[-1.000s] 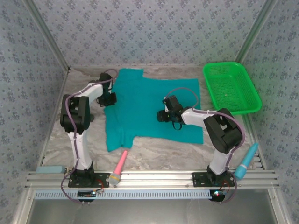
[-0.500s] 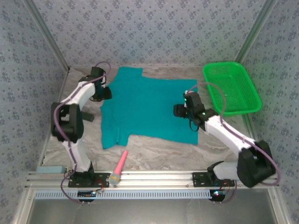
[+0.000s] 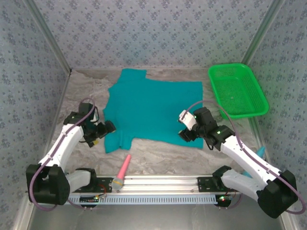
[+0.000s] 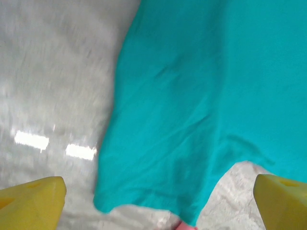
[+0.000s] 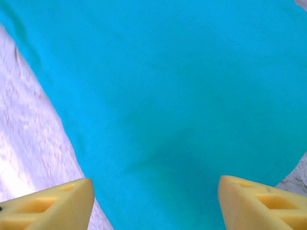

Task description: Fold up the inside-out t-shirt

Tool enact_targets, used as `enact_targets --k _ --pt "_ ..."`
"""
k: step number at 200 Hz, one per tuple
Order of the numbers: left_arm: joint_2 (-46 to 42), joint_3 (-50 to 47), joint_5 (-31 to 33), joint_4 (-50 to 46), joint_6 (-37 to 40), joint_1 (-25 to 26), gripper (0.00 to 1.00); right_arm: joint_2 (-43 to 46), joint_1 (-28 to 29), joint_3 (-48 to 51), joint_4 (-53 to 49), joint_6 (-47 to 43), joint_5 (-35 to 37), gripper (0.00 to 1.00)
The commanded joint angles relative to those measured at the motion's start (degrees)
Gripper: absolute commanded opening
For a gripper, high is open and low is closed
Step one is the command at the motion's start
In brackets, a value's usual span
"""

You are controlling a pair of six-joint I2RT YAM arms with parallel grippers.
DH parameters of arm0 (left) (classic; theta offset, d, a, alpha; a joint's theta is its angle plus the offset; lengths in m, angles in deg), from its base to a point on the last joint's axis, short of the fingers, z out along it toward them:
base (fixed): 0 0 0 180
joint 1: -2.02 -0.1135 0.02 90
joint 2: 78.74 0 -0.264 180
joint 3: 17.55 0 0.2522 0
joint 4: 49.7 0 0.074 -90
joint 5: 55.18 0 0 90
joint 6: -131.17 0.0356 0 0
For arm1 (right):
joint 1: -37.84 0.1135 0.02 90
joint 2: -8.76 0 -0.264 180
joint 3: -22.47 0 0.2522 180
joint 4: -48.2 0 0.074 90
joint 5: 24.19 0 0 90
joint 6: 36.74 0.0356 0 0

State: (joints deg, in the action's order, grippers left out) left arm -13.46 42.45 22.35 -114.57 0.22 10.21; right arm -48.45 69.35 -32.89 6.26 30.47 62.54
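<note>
I will turn my left gripper next and lower it back toward the base onto the sleeve's outer near corner (image 3: 107, 151) (image 4: 102, 204), because the edges of that corner are exposed against the bare tabletop.
The inside-out t-shirt (image 3: 153, 108) is teal and lies spread flat in the middle of the table. One sleeve corner (image 4: 144, 191) points toward the near left. My left gripper (image 3: 110, 127) hovers just left of that sleeve, open, its yellow fingertips (image 4: 33, 203) wide apart over the sleeve hem with nothing between them. My right gripper (image 3: 184, 135) hangs over the shirt's near right hem, open. Its yellow fingertips (image 5: 57, 206) straddle flat teal cloth (image 5: 168, 96) without pinching it.
A green plastic basket (image 3: 237, 88) stands at the back right. A pink-handled tool (image 3: 123, 168) lies near the front rail, its pink tip (image 4: 184, 226) just below the sleeve. A blue object (image 3: 261, 151) peeks out behind the right arm. Patterned walls enclose the table.
The left gripper let go at the shirt's far left edge, opened and drew back toward the near left sleeve. The right arm swung from the shirt's middle to its near right hem. The shirt lies flatter.
</note>
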Motion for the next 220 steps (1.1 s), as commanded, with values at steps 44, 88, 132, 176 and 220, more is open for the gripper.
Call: enact_targets --k 44,88,132,176,220 --pt "3.6 -3.3 6.5 3.1 -22.1 7.4 0.69 -6.4 0.5 -2.3 -11.4 -14.1 1.6 0.7" --pt "9.0 -5.3 9.8 4.6 -23.1 7.4 0.65 -15.5 -2.8 -5.0 -11.2 -17.7 9.1 0.69" --pt "9.5 -10.1 10.5 7.1 -26.8 7.9 0.67 -23.6 -1.1 -6.0 -16.7 -26.3 11.1 0.69" --pt "13.6 -11.0 12.0 8.9 -28.8 10.1 0.65 -27.8 0.6 -4.4 -17.8 -28.0 12.0 0.7" --pt "17.5 -9.8 13.4 9.9 -28.9 10.1 0.13 -32.4 2.7 -2.3 -13.2 -24.7 19.5 0.52"
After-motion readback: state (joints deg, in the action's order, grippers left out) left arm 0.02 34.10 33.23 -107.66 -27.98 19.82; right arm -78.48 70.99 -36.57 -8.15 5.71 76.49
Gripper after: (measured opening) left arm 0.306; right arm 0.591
